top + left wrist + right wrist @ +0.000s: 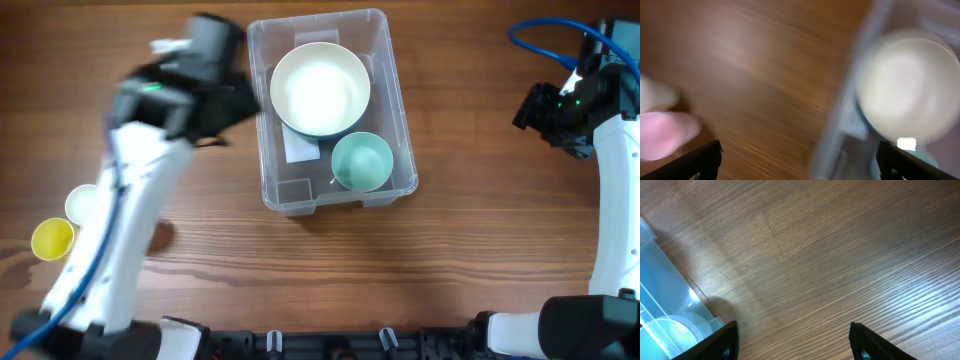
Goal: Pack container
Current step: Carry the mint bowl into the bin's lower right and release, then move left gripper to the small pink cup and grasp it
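Observation:
My left gripper moves back next, away from the cream bowl, and down onto the pale pink cup's side, since the cup still sits outside the container (385,50).
The clear plastic container (385,50) stands at the table's middle back and holds a large cream bowl (320,88) and a small green bowl (361,161). My left gripper (235,100) is just left of the container, blurred. In the left wrist view its jaws (799,162) are wide open and empty, high above the table, with the container's wall (840,125) and the cream bowl (910,90) to the right. My right gripper (535,108) is open and empty at the far right; its wrist view shows open jaws (792,342) over bare wood and the container's corner (660,275).
A yellow bowl (52,239) and a white bowl (82,204) sit at the left edge, partly under my left arm. A pink shape (662,132) and a white one (652,95) show blurred in the left wrist view. A blue cable (540,45) loops at the back right.

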`<state>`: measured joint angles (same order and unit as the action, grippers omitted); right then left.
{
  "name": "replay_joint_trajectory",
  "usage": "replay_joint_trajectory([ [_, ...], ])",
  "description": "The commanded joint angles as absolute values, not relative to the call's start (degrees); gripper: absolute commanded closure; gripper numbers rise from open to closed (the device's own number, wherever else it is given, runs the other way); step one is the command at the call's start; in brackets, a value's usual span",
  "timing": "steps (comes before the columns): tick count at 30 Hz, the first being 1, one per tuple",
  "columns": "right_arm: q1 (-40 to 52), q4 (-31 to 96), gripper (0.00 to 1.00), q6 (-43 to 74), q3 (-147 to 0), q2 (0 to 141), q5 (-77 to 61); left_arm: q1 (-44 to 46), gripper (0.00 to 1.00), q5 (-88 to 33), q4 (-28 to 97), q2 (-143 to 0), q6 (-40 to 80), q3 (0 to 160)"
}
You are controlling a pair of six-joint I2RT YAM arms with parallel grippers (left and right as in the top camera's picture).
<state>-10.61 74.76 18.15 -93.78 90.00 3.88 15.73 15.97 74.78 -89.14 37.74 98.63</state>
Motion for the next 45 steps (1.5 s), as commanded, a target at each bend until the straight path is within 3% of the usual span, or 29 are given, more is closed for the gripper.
replay_joint_trajectory([
  [1, -10.48, 74.59, 0.29, 17.98, -93.3, 89.69, 3.14, 4.49, 0.0, 13.63, 81.12, -87.9, 42.48, 98.08],
  [6, -10.48, 74.59, 0.29, 17.98, -93.3, 89.69, 3.14, -3.38, 0.0, 10.81, 80.36, -87.85, 42.92, 86.63],
  [18, -10.48, 74.67, 0.29, 17.98, -93.3, 89.69, 2.94, -9.96, 0.0, 9.45, 67.16, -87.85, 42.19, 63.79],
  [26, -10.48, 74.85, 0.29, 17.96, -93.3, 89.69, 2.96, -10.15, 0.0, 9.47, 55.37, -88.09, 33.56, 60.69],
  [38, -10.48, 74.89, 0.29, 17.28, -93.3, 89.69, 2.98, -10.83, 0.06, 9.87, 50.72, -91.0, 33.43, 55.46],
  [40, -10.48, 74.89, 0.29, 17.06, -93.3, 89.69, 2.96, -10.92, 0.13, 9.89, 50.26, -91.09, 33.41, 55.18],
  [41, -10.48, 74.91, 0.29, 17.06, -93.3, 89.69, 2.96, -10.96, 0.22, 9.89, 50.06, -91.09, 33.41, 55.18],
  [42, -10.48, 75.05, 0.29, 16.91, -93.3, 89.69, 2.98, -11.07, 0.32, 9.89, 50.02, -91.09, 33.41, 55.18],
  [43, -10.48, 75.13, 0.29, 16.88, -93.3, 89.69, 2.98, -11.11, 0.49, 9.89, 50.06, -91.09, 33.41, 55.18],
  [45, -10.48, 75.29, 0.29, 16.88, -93.3, 89.69, 2.98, -11.11, 0.69, 9.89, 50.09, -91.09, 33.39, 55.18],
])
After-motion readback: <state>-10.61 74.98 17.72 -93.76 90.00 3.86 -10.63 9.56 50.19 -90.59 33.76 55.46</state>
